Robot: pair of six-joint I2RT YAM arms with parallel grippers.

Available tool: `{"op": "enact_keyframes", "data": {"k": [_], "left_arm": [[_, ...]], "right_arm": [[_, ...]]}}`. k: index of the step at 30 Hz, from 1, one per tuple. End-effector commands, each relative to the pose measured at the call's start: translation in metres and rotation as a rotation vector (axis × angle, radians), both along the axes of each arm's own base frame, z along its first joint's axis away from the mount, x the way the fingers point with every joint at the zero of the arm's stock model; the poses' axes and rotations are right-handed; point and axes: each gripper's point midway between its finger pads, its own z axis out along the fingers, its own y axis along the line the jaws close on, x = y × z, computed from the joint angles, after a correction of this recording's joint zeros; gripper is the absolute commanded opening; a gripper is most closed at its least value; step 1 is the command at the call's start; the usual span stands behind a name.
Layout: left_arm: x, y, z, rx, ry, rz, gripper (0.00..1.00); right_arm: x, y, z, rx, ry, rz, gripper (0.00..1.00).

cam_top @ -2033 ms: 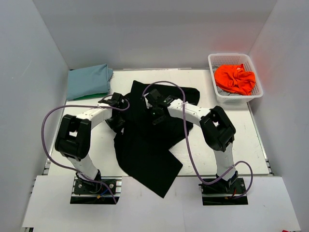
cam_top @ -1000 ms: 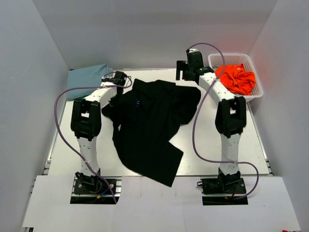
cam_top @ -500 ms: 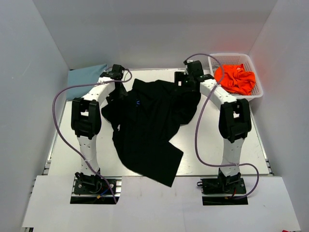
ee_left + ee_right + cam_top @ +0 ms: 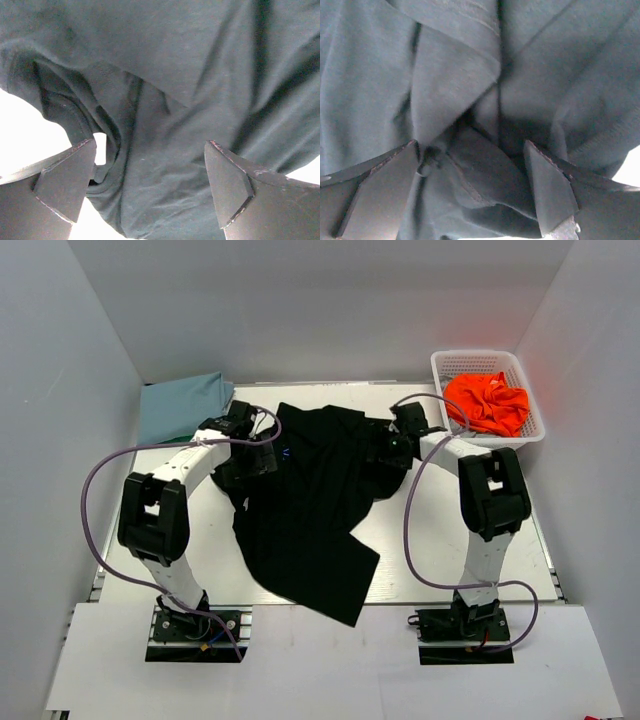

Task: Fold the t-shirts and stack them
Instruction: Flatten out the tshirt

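Observation:
My left gripper lowers next, fingers astride the shirt's side edge beside bare table, since that edge of the shirt lies below it, to its left in the top view.
A large black t-shirt [image 4: 310, 510] lies rumpled across the middle of the table, its lower corner hanging over the near edge. A tiny blue print [image 4: 285, 451] shows near its upper left. My left gripper [image 4: 257, 456] hovers over the shirt's left shoulder area, open, with black cloth [image 4: 165, 125] and a white tag beneath the jaws [image 4: 150, 185]. My right gripper [image 4: 386, 451] sits over the bunched right side, open above folds of black fabric [image 4: 460, 100], nothing pinched [image 4: 470, 185]. A folded light blue t-shirt [image 4: 183, 405] rests at the far left. An orange t-shirt [image 4: 487, 402] fills the basket.
The white mesh basket [image 4: 440, 368] stands at the far right corner. White walls close in the table on three sides. Purple cables loop off both arms over the table's left and right sides.
My left gripper opened and let go of the black shirt. Both arms drew back from the far edge and came down over the shirt's left and right sides.

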Motion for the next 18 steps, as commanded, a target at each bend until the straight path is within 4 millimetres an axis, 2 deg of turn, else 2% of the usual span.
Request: {"op": "enact_keyframes", "data": {"k": [1, 2, 4, 5, 7, 8, 10, 11, 12, 14, 15, 16, 17, 18], "left_arm": [[-0.012, 0.007, -0.01, 0.02, 0.027, 0.023, 0.99], [-0.018, 0.009, -0.016, 0.023, 0.046, 0.032, 0.99], [-0.019, 0.01, -0.015, 0.027, 0.044, 0.045, 0.99], [-0.022, 0.011, -0.017, 0.03, 0.052, 0.045, 0.99], [-0.017, 0.015, -0.01, 0.045, 0.013, 0.067, 0.99], [-0.016, 0.016, -0.01, 0.049, 0.012, 0.081, 0.99], [-0.018, 0.019, -0.007, 0.056, 0.01, 0.096, 0.99], [-0.019, 0.024, -0.005, 0.08, 0.005, 0.105, 0.99], [-0.018, 0.029, -0.005, 0.086, 0.003, 0.129, 0.99], [-0.021, 0.035, -0.006, 0.098, 0.021, 0.152, 0.99], [-0.02, 0.04, -0.006, 0.122, 0.013, 0.162, 0.99], [-0.019, 0.042, -0.006, 0.134, 0.007, 0.179, 0.99], [-0.017, 0.045, -0.002, 0.149, 0.001, 0.185, 0.99], [-0.017, 0.047, -0.01, 0.166, 0.022, 0.187, 0.99]], "right_arm": [[-0.026, -0.019, -0.019, 0.016, 0.099, -0.076, 0.9], [-0.035, -0.026, -0.029, 0.012, 0.134, -0.092, 0.9], [-0.035, -0.034, -0.034, 0.012, 0.162, -0.124, 0.9], [-0.033, -0.038, -0.034, 0.012, 0.165, -0.132, 0.9], [-0.026, -0.048, -0.038, -0.017, 0.164, -0.151, 0.9], [-0.017, -0.05, -0.034, -0.024, 0.148, -0.163, 0.9], [0.005, -0.068, -0.028, -0.084, 0.127, -0.222, 0.9], [0.008, -0.075, -0.028, -0.106, 0.133, -0.247, 0.9], [0.024, -0.094, -0.027, -0.146, 0.117, -0.313, 0.9], [0.036, -0.105, -0.019, -0.165, 0.124, -0.345, 0.9], [0.049, -0.111, -0.01, -0.155, 0.101, -0.361, 0.9], [0.052, -0.113, -0.017, -0.166, 0.113, -0.342, 0.9], [0.063, -0.115, -0.006, -0.162, 0.097, -0.341, 0.9], [0.071, -0.114, 0.008, -0.159, 0.081, -0.336, 0.89]]}}
